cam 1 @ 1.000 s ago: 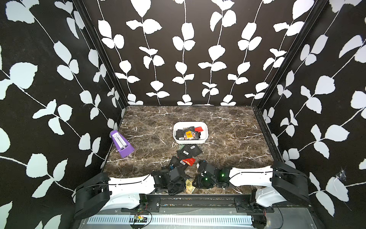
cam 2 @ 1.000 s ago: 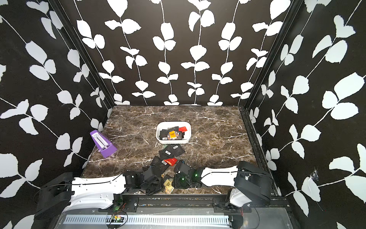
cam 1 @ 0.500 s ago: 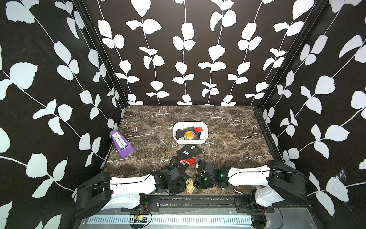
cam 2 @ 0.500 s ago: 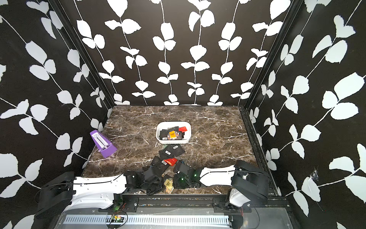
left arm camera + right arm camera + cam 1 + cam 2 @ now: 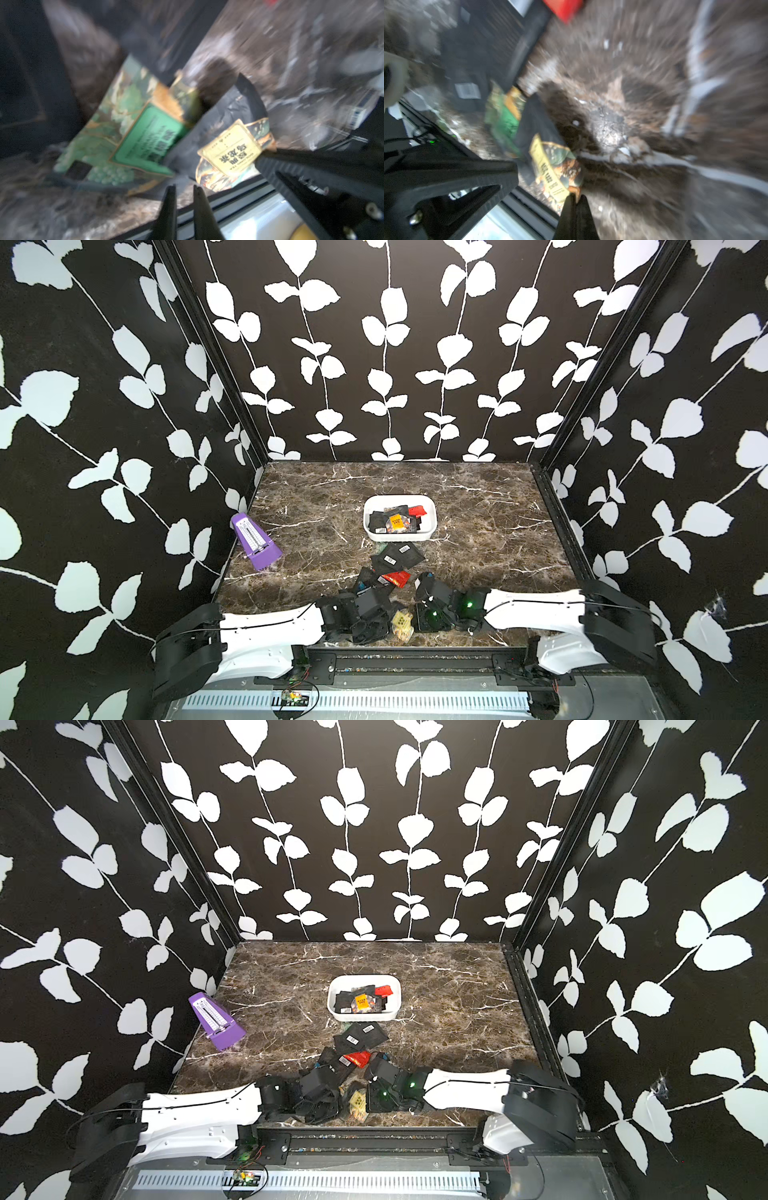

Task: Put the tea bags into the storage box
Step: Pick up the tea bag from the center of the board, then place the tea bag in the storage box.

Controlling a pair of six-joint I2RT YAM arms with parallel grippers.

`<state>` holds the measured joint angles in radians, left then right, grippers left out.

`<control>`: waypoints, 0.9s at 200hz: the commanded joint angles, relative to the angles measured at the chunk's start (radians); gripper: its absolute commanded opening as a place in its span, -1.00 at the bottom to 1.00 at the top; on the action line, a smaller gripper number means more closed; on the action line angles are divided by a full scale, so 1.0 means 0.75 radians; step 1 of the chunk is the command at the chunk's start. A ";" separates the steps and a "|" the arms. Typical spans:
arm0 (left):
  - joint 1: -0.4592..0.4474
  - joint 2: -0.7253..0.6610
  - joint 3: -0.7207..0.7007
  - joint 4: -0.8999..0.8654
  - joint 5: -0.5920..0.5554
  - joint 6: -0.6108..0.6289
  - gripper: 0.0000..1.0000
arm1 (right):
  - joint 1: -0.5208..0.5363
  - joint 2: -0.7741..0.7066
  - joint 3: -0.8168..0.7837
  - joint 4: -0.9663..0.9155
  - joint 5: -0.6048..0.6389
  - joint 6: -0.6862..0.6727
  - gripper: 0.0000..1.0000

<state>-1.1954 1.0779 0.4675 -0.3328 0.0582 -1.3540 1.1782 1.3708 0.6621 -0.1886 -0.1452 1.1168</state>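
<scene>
My right gripper lifts the yellow-labelled sachet (image 5: pixel 402 620) next, carries it outward and releases it inside the white storage box (image 5: pixel 399 536), which stands outward past loose tea bags.
The white storage box (image 5: pixel 399 536) (image 5: pixel 362 1016) stands mid-table and holds several tea bags (image 5: pixel 397 520). More black tea bags (image 5: pixel 397 556) and a red one (image 5: pixel 395 578) lie in front of it. At the table's near edge, a yellow-labelled sachet (image 5: pixel 402 620) (image 5: pixel 550 164) (image 5: pixel 230 149) lies half over a green sachet (image 5: pixel 133 133) (image 5: pixel 502 118). My right gripper (image 5: pixel 576 197) is shut on a corner of the yellow-labelled sachet. From the other side, my left gripper (image 5: pixel 184 188) points at the same pair, its jaws slightly apart with nothing between them.
A purple metronome (image 5: pixel 254 543) (image 5: pixel 214 1021) stands at the table's left edge. The black frame rail (image 5: pixel 415 655) runs right below both grippers. Patterned walls close in the left, right and back.
My right gripper has closed onto the corner of the yellow-labelled sachet. My left gripper's jaws have parted a little. Both arms stay low at the near edge.
</scene>
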 commanded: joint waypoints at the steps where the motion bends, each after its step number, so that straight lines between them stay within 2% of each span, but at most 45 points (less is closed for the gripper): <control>1: -0.005 -0.054 0.132 -0.190 -0.160 0.129 -0.58 | -0.004 -0.138 0.123 -0.228 0.161 -0.083 -1.00; 25: -0.002 -0.054 0.248 -0.345 -0.267 0.198 -0.44 | -0.047 -0.279 0.219 -0.402 0.233 -0.150 -1.00; 47: 0.007 -0.045 0.312 -0.482 -0.350 0.218 -0.38 | -0.144 -0.366 0.316 -0.505 0.260 -0.238 -1.00; 78: 0.049 -0.106 0.247 -0.436 -0.349 0.220 -0.21 | -0.355 -0.346 0.444 -0.525 0.178 -0.354 -1.00; 110: 0.121 -0.182 0.116 -0.339 -0.253 0.176 -0.06 | -0.536 -0.150 0.580 -0.449 0.064 -0.433 -1.00; 133: 0.131 -0.223 0.073 -0.349 -0.236 0.165 0.14 | -0.627 0.047 0.668 -0.349 -0.038 -0.441 -1.00; 180: 0.134 -0.289 0.000 -0.359 -0.215 0.139 0.25 | -0.737 0.428 0.926 -0.201 -0.117 -0.448 -1.00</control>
<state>-1.1023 0.8883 0.5034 -0.5961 -0.1181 -1.2354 0.6586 1.5959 1.2346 -0.4332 -0.1829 0.8024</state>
